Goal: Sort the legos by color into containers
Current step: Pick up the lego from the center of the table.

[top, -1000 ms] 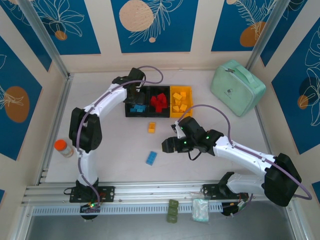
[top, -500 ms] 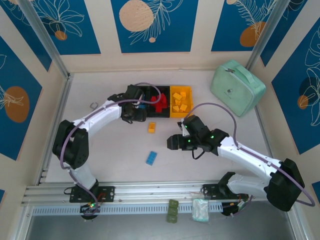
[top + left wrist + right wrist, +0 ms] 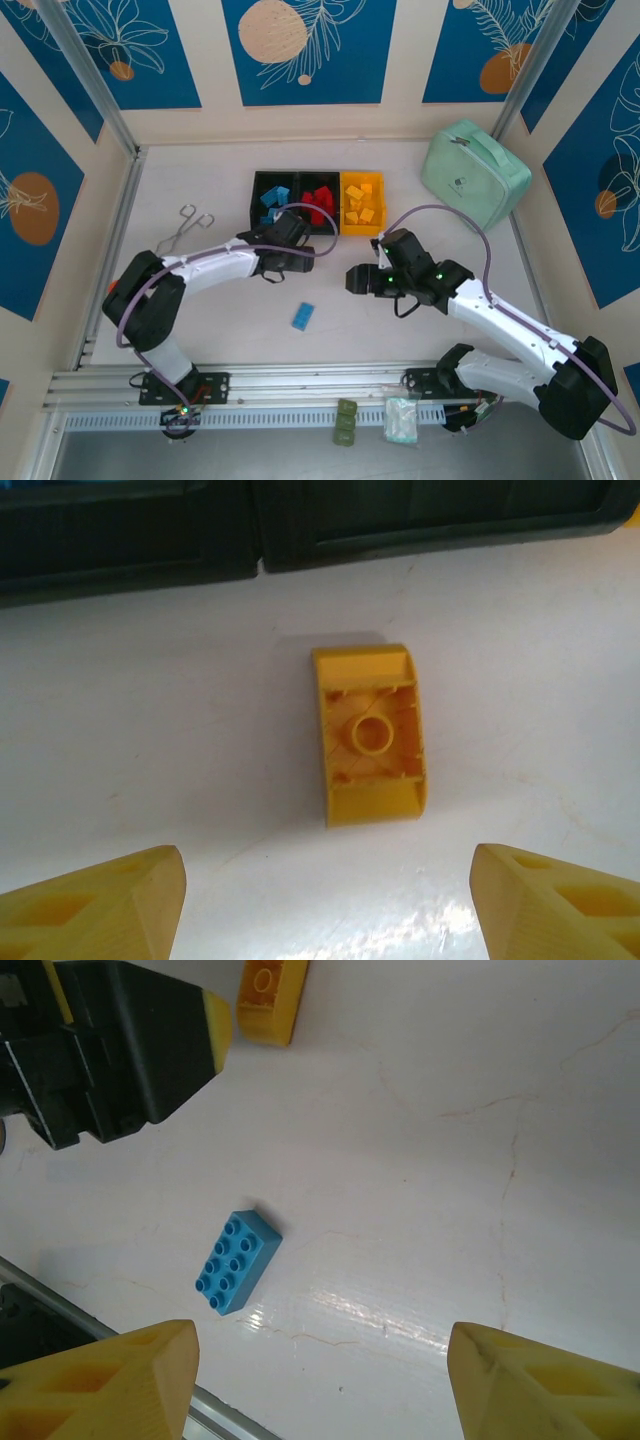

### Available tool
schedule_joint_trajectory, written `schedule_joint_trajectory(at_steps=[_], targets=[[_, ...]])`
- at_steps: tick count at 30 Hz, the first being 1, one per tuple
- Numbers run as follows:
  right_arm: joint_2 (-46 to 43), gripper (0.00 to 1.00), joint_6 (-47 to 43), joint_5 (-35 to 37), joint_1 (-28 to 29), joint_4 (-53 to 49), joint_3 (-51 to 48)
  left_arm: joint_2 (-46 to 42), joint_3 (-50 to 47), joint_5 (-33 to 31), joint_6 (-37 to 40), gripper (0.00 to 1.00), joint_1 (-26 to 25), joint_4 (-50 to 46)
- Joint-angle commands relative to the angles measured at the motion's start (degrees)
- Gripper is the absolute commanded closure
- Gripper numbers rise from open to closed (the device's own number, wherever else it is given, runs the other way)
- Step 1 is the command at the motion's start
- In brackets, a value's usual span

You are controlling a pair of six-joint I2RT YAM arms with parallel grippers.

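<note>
I need to lower my left gripper's open fingertips astride the yellow lego's long sides next, then close them across its width.
Three joined containers stand at the back: a black one [image 3: 272, 200] with blue legos, a black one [image 3: 318, 203] with red legos, a yellow one [image 3: 362, 203] with yellow legos. A yellow lego [image 3: 370, 735] lies upside down on the table, just ahead of my open left gripper [image 3: 325, 900], which holds nothing. In the top view the left gripper [image 3: 300, 255] hovers over that spot. A blue lego [image 3: 303, 316] lies studs up nearer the front. My right gripper [image 3: 320, 1380] is open and empty, with the blue lego [image 3: 237, 1262] ahead and to its left.
Metal tongs [image 3: 185, 225] lie at the left of the table. A mint-green zip case [image 3: 475, 172] sits at the back right. Olive-green bricks [image 3: 346, 420] and a small packet [image 3: 402, 420] rest below the front rail. The left gripper's black body [image 3: 120, 1050] is near the right one.
The left arm has drawn back from over the bins to the yellow lego on the table, and its jaws have opened wider. The right gripper has drifted slightly right.
</note>
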Motion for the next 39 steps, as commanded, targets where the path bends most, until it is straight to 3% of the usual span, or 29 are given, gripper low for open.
schedule_joint_trajectory(at_steps=[1,7,17,22,28,39], targets=[[-1.21,0.32,1.23,-0.28,-0.51,-0.65,-1.54,2.65,-0.74,-6.05,-0.87,0.26,-1.58,6.81],[-2.07,0.33,1.53,-0.51,-1.02,-0.78,-2.46,8.05,1.38,-6.95,-0.50,0.33,-2.26,8.13],[-2.46,0.33,2.01,-0.91,-1.74,-0.59,-3.28,8.35,1.55,-5.52,0.11,0.74,-2.57,7.70],[-2.62,0.33,2.06,-0.97,-1.96,-0.37,-3.44,4.43,1.53,-4.16,1.17,0.80,-2.59,4.90],[-4.01,0.33,2.21,-1.49,-3.41,-0.87,-3.53,1.41,4.55,-0.25,1.98,0.80,-2.60,0.92],[-7.19,0.33,2.86,-2.68,-12.84,-6.17,-3.65,6.79,19.56,7.43,2.25,0.80,-2.59,-5.90]])
